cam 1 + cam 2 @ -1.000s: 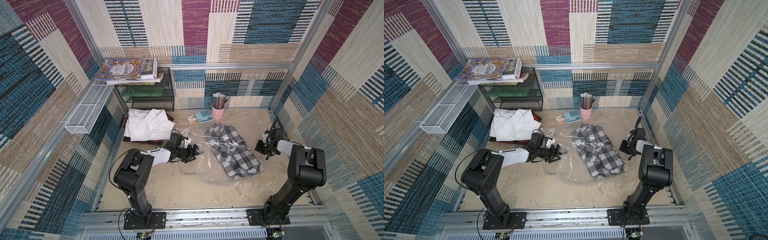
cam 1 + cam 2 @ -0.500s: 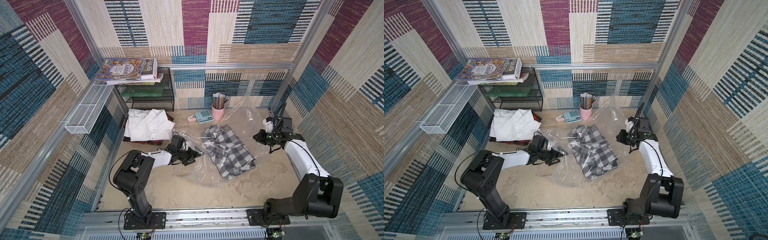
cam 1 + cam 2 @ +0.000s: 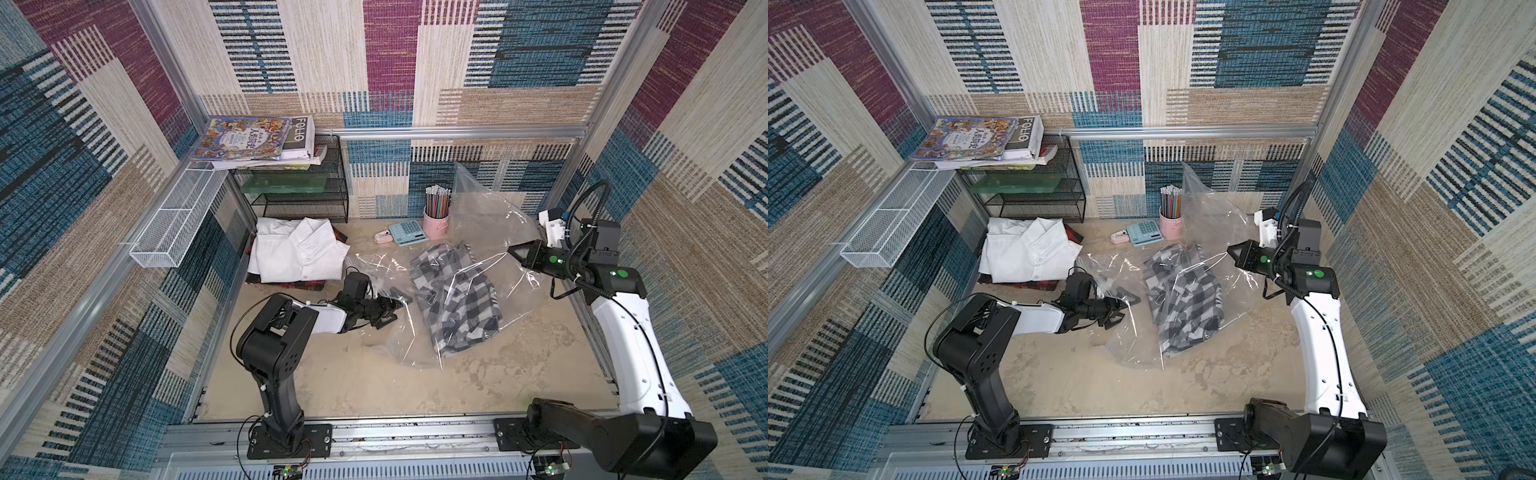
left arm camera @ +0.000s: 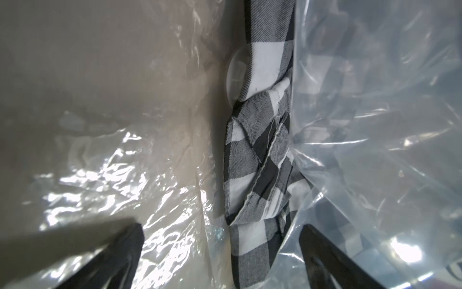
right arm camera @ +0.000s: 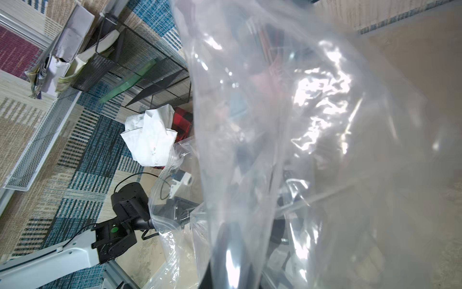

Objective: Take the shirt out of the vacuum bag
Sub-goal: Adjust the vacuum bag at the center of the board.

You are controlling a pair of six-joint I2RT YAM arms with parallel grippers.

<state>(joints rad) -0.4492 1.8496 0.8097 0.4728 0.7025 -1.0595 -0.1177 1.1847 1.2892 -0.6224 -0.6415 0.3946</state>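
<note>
My right gripper lowers the bag's raised edge toward the tabletop (image 3: 524, 296) beside the shirt next and releases the plastic, since that place lies below the gripper.
The black-and-white checked shirt (image 3: 453, 299) (image 3: 1187, 299) lies inside the clear vacuum bag (image 3: 486, 216) (image 3: 1212, 216) on the table. My right gripper (image 3: 513, 251) (image 3: 1232, 249) is shut on the bag's right edge and holds that side up off the table. In the right wrist view the plastic (image 5: 300, 125) drapes over the gripper (image 5: 232, 265). My left gripper (image 3: 395, 309) (image 3: 1127, 309) lies low at the bag's left opening, open. In its wrist view the jaws (image 4: 221, 232) stand wide apart with the shirt (image 4: 257, 155) just ahead between them, beside the round white valve (image 4: 236, 75).
A folded white shirt (image 3: 297, 249) lies on a red plaid one at the back left. Behind it stands a black wire rack (image 3: 291, 195) with books (image 3: 253, 139) on top. A pink pencil cup (image 3: 436, 216) and a calculator (image 3: 407, 232) stand behind the bag. A white wire basket (image 3: 178, 220) hangs on the left wall.
The right arm has risen from the table, lifting the bag's right side; the shirt slid slightly left with it. The left gripper has opened wider.
</note>
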